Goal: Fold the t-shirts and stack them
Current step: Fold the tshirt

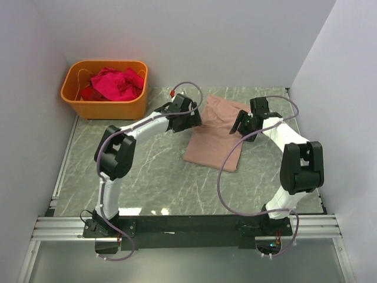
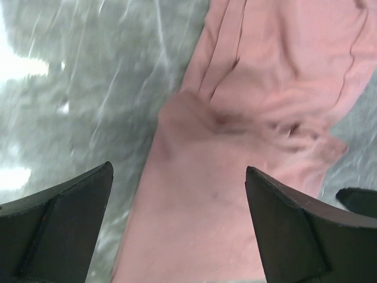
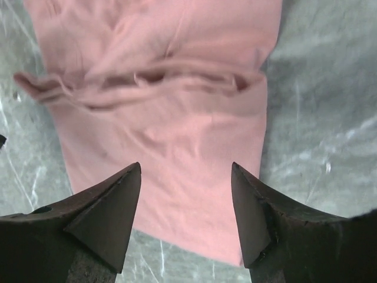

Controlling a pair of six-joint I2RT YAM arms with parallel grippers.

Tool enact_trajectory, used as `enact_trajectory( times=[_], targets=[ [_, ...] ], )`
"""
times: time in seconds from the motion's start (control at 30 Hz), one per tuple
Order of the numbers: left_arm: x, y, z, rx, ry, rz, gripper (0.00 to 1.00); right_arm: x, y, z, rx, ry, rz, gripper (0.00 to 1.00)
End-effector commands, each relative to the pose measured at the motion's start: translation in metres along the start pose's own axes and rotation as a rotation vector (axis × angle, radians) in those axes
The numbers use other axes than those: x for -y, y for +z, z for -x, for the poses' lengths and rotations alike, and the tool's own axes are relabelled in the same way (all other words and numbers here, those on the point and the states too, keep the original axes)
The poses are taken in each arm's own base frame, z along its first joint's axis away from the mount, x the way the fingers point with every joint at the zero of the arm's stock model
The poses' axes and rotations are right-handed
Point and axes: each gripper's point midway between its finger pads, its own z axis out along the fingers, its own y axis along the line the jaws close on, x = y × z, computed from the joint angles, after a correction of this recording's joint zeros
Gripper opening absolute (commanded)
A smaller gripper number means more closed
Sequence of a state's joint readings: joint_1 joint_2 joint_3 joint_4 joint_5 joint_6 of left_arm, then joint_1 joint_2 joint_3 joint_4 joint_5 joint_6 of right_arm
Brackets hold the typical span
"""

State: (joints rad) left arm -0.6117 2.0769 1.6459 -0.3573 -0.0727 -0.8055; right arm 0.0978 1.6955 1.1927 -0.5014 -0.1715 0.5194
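Next, my left gripper moves back toward my base and down onto the shirt's near corner point(image 2: 119, 275) on the tub's side. A bunched crease crosses the shirt's middle.
A dusty pink-tan t-shirt point(image 1: 215, 132) lies folded into a long strip on the grey table; no print shows. It fills the left wrist view point(image 2: 265, 106) and the right wrist view point(image 3: 171, 112), with a bunched crease across its middle. My left gripper point(image 1: 191, 121) hovers open and empty over the shirt's left edge point(image 2: 178, 171). My right gripper point(image 1: 240, 125) hovers open and empty over the shirt's right edge point(image 3: 187, 168). Bright magenta and red t-shirts point(image 1: 115, 82) lie crumpled in the tub.
An orange plastic tub point(image 1: 88, 105) stands at the back left corner of the table. White walls close in the left, back and right sides. A pale purple cable point(image 1: 227, 162) from the right arm hangs over the shirt's near end.
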Motion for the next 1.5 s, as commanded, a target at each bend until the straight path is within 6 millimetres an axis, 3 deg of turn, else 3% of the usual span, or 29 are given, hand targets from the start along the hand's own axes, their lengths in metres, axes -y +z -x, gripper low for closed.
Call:
enact_trajectory(
  times=[0.0,0.03,0.07,0.1,0.17,0.2,0.3,0.47,0.63,0.77,1.0,1.03,1.07,1.13,1.23,1.33,1.43,1.47],
  targets=[
    [0.006,-0.039,-0.001,0.017,-0.001,-0.066,1.0,-0.011,-0.021,-0.008,0.028,-0.042,0.071,0.7],
    [0.005,-0.042,-0.006,0.009,-0.013,-0.08,0.99,-0.012,-0.028,-0.012,0.034,-0.047,0.084,0.7],
    [0.006,-0.053,-0.009,0.005,-0.018,-0.1,0.99,-0.001,-0.025,-0.029,0.002,-0.039,0.066,0.7],
    [-0.011,-0.05,-0.03,-0.034,-0.021,-0.073,0.99,0.003,-0.026,-0.038,-0.011,-0.037,0.063,0.7],
    [-0.01,-0.061,-0.041,-0.058,-0.042,-0.119,0.99,0.014,-0.032,-0.06,-0.028,-0.033,0.064,0.69],
    [-0.023,-0.059,-0.057,-0.091,-0.046,-0.1,0.99,0.017,-0.034,-0.069,-0.041,-0.033,0.071,0.69],
    [-0.031,-0.06,-0.079,-0.135,-0.052,-0.091,0.97,0.025,-0.038,-0.099,-0.098,-0.029,0.096,0.65],
    [-0.049,-0.05,-0.103,-0.172,-0.052,0.003,0.82,0.033,-0.03,-0.133,-0.178,0.0,0.138,0.5],
    [-0.055,-0.045,-0.113,-0.183,-0.058,0.025,0.64,0.035,-0.024,-0.144,-0.214,0.01,0.144,0.45],
    [-0.054,-0.04,-0.123,-0.213,-0.048,0.029,0.56,0.042,-0.018,-0.155,-0.245,0.019,0.131,0.44],
    [-0.064,-0.036,-0.137,-0.242,-0.05,0.077,0.35,0.047,-0.009,-0.158,-0.248,0.031,0.114,0.36],
    [-0.064,-0.035,-0.137,-0.241,-0.044,0.076,0.31,0.047,-0.008,-0.158,-0.244,0.031,0.112,0.32],
    [-0.064,-0.033,-0.138,-0.241,-0.042,0.075,0.15,0.048,-0.007,-0.158,-0.246,0.032,0.107,0.29],
    [-0.062,-0.031,-0.136,-0.235,-0.034,0.067,0.01,0.047,-0.007,-0.157,-0.244,0.026,0.118,0.17],
    [-0.067,-0.035,-0.133,-0.213,-0.034,0.096,0.01,0.046,-0.009,-0.157,-0.231,0.007,0.128,0.0],
    [-0.076,-0.046,-0.141,-0.206,-0.035,0.094,0.01,0.042,-0.016,-0.162,-0.239,-0.005,0.169,0.0],
    [-0.082,-0.073,-0.144,-0.196,-0.032,0.099,0.01,0.047,-0.028,-0.189,-0.302,-0.032,0.184,0.0],
    [-0.092,-0.079,-0.156,-0.215,-0.022,0.129,0.01,0.049,-0.033,-0.198,-0.325,-0.034,0.184,0.0]
  ],
)
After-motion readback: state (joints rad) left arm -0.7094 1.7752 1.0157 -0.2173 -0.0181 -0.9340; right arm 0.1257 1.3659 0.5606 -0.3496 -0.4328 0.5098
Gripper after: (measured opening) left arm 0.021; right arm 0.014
